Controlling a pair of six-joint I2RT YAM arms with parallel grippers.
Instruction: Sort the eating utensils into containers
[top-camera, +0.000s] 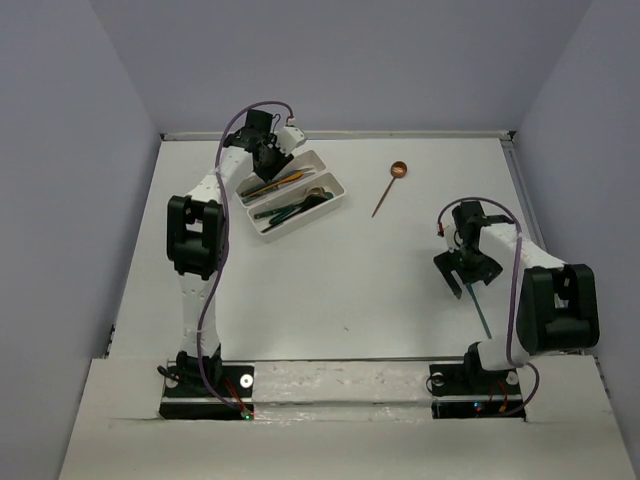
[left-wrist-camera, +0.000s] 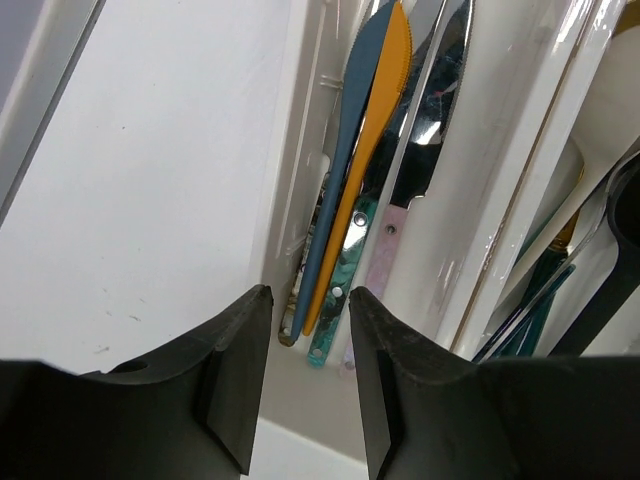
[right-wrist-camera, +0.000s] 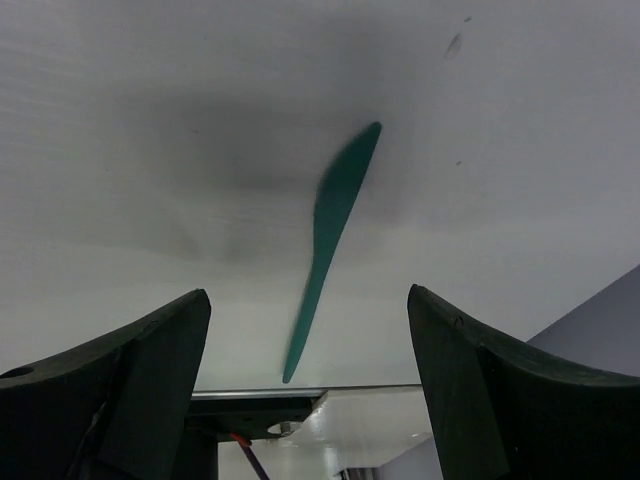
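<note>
The slanting teal knife's neck (top-camera: 478, 306) (right-wrist-camera: 322, 255) lies below and back, so my right gripper lowers its open fingers back onto it next, turning them square to that slant.
Two white trays lie side by side at the back left. The far tray (top-camera: 318, 158) holds knives: in the left wrist view a blue knife (left-wrist-camera: 345, 170), an orange knife (left-wrist-camera: 378, 150) and silver blades with teal (left-wrist-camera: 350, 270) and pink handles. The near tray (top-camera: 340, 196) holds spoons and teal pieces. My left gripper (top-camera: 268, 142) hovers over the far tray's end, its jaws (left-wrist-camera: 308, 300) a little apart and empty. My right gripper (top-camera: 467, 270) is wide open (right-wrist-camera: 308, 300) above a teal knife (top-camera: 481, 315) that lies flat on the table (right-wrist-camera: 335, 235). A copper spoon (top-camera: 390, 186) lies on the table.
The table's near edge and the right arm's base plate (right-wrist-camera: 250, 410) show just beyond the teal knife's handle tip. Grey walls close the table in on three sides. The near tray's edge with a cream spoon (left-wrist-camera: 600, 130) and a black spoon (left-wrist-camera: 630, 210) shows at the right.
</note>
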